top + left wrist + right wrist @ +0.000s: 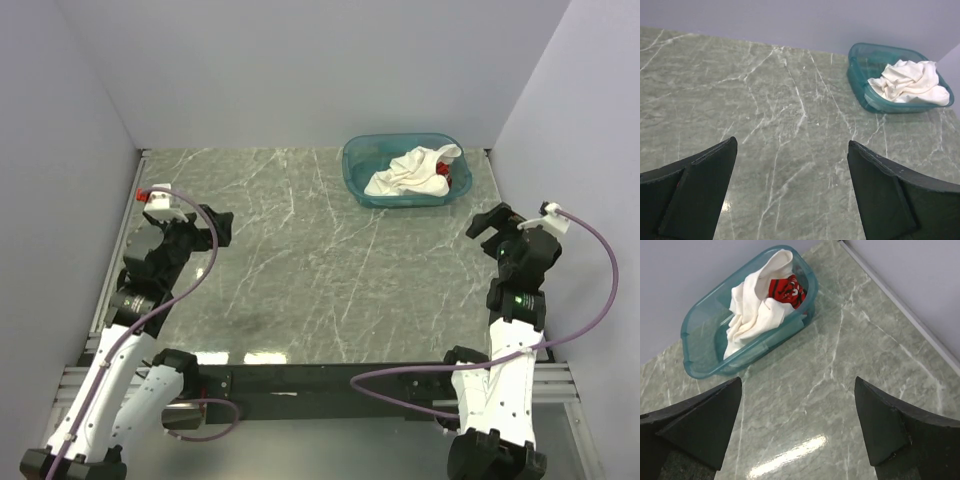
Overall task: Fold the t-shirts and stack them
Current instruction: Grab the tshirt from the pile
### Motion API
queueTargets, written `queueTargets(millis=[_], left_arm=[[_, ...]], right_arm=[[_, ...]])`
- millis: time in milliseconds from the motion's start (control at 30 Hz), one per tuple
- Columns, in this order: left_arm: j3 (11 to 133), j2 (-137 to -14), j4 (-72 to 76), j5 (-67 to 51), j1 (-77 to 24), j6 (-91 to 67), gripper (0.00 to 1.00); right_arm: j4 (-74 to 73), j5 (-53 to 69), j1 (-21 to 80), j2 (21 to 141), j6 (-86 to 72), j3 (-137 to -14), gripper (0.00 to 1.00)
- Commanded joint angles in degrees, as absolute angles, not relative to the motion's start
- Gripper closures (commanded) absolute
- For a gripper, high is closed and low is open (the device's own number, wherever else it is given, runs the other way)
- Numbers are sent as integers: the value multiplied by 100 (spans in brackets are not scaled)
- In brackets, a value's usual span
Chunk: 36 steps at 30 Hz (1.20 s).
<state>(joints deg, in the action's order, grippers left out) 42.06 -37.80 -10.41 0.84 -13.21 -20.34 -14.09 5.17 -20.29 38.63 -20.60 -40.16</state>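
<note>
I need to move my right gripper outward over the basin's rim, then down to grab the t-shirt's white fold beside the red print inside the basin [356,170].
A crumpled white t-shirt [408,170] with a red print lies bunched inside the teal basin [356,170] at the back right of the table. It also shows in the left wrist view [910,82] and in the right wrist view [757,310], where the red print [786,290] faces up. My left gripper [221,228] is open and empty at the left side, far from the basin; its jaws stand wide apart [792,170]. My right gripper [490,222] is open and empty, just in front of and right of the basin [797,412].
The grey-green marble table [300,270] is walled by pale lavender panels at the back and both sides. The teal basin [860,65] sits near the back wall. A metal rail [330,380] runs along the near edge between the arm bases.
</note>
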Motion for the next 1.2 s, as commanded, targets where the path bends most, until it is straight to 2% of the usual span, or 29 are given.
queueTargets(millis=[0, 133, 167, 233, 267, 500, 600, 733, 767, 900, 1167], left_arm=[[4334, -4016, -967, -18, -1336, -1784, 1], [4192, -3964, -1089, -18, -1336, -1793, 1], [4131, -3851, -1099, -18, -1336, -1802, 1], [4052, -3701, -1037, 156, -1336, -1793, 1], [4026, -3665, -1011, 193, -1336, -1784, 1], [4105, -3797, -1055, 123, -1336, -1810, 0], [4096, -3797, -1020, 79, -1336, -1828, 1], [4122, -3771, -1046, 105, -1336, -1819, 1], [4096, -3727, -1037, 123, -1336, -1811, 1], [4096, -3691, -1046, 167, -1336, -1793, 1], [4113, -3788, -1046, 106, -1327, -1784, 1]], right_arm=[[-1319, 553, -2048, 3779, -2215, -4237, 0], [-880, 1701, -2039, 3525, -1577, -3712, 0], [-766, 3071, -2048, 3455, -1217, -3587, 0], [-799, 4528, -2039, 3576, 149, -3498, 0], [-852, 4840, -2013, 3647, 297, -3515, 0], [-1555, 4325, -1907, 4358, 1142, -4341, 0], [-1748, 3807, -1916, 5192, 1046, -4867, 0], [-1811, 3306, -1864, 6309, 748, -5676, 5], [-1802, 2852, -1724, 6728, 677, -5800, 6], [-2091, 2286, -1310, 7811, 598, -6791, 9], [-2697, 1995, -888, 10193, 106, -9041, 24]])
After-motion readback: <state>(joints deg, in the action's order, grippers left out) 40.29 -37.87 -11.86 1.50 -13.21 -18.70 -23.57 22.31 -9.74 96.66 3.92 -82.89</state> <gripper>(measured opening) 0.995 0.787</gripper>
